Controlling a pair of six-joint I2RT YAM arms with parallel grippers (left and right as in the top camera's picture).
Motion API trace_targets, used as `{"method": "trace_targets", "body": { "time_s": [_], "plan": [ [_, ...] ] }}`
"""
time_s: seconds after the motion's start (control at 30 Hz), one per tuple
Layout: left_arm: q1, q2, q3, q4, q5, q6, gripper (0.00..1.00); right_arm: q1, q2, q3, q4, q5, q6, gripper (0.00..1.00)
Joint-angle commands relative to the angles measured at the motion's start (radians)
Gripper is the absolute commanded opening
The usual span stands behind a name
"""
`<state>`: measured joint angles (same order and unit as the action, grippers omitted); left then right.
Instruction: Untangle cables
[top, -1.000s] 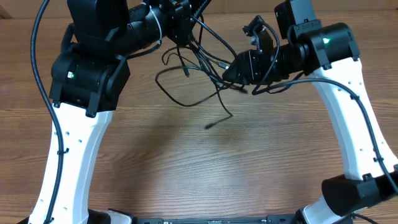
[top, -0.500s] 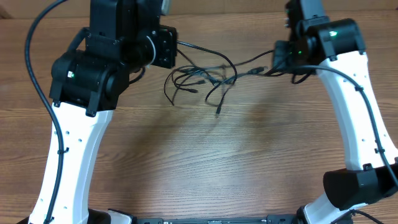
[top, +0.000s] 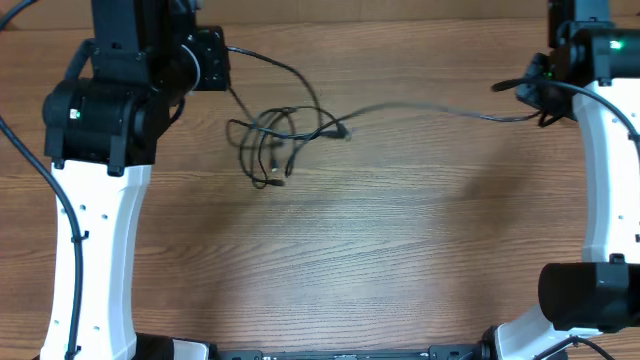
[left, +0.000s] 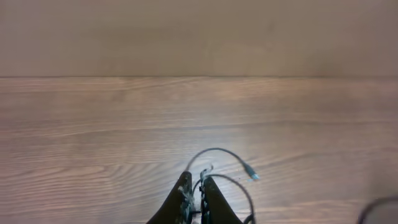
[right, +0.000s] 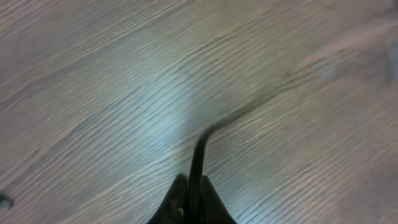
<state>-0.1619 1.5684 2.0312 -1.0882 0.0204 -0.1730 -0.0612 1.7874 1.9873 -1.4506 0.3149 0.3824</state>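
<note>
My right gripper should pull its cable farther to the right in the overhead view, then open there and move back toward the tangle (top: 288, 136), because the cable still runs into the loops.
The thin black cables (top: 272, 140) hang in a loose tangle of loops below my left gripper in the overhead view. My left gripper (left: 194, 185) is shut on a cable (left: 225, 155) that loops off to a silver-tipped plug (left: 251, 175). One cable (top: 430, 107) stretches out, blurred, from the tangle to the right. My right gripper (right: 191, 185) is shut on that cable's end (right: 200, 149), far right in the overhead view (top: 535, 90). A small plug end (top: 345, 132) sticks out at the tangle's right side.
The wooden table (top: 380, 250) lies under everything. The white arms stand at the left (top: 95, 260) and right (top: 605, 180) edges of the overhead view. A plain wall (left: 199, 37) rises behind the table in the left wrist view.
Both arms have swung outward, left to the left and right to the right. One cable has been drawn out long and nearly straight between them; the tangle has shifted left.
</note>
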Motion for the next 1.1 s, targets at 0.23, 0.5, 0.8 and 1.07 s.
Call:
{"method": "trace_targets", "body": {
  "time_s": [0.23, 0.5, 0.8, 1.07],
  "plan": [
    [0.152, -0.029, 0.010, -0.004, -0.121, -0.039, 0.04, -0.237, -0.002, -0.005, 0.006, 0.022, 0.072, 0.04],
    [0.237, -0.029, 0.010, -0.008, -0.121, -0.130, 0.04, -0.428, -0.001, -0.005, 0.009, 0.020, 0.175, 0.04],
    [0.328, -0.029, 0.010, -0.015, -0.070, -0.256, 0.04, -0.621, -0.001, -0.005, 0.065, -0.205, 0.212, 0.04],
    [0.288, -0.019, 0.010, 0.032, 0.594, -0.069, 0.04, -0.586, -0.001, -0.005, 0.187, -0.741, -0.164, 0.04]
  ]
}}
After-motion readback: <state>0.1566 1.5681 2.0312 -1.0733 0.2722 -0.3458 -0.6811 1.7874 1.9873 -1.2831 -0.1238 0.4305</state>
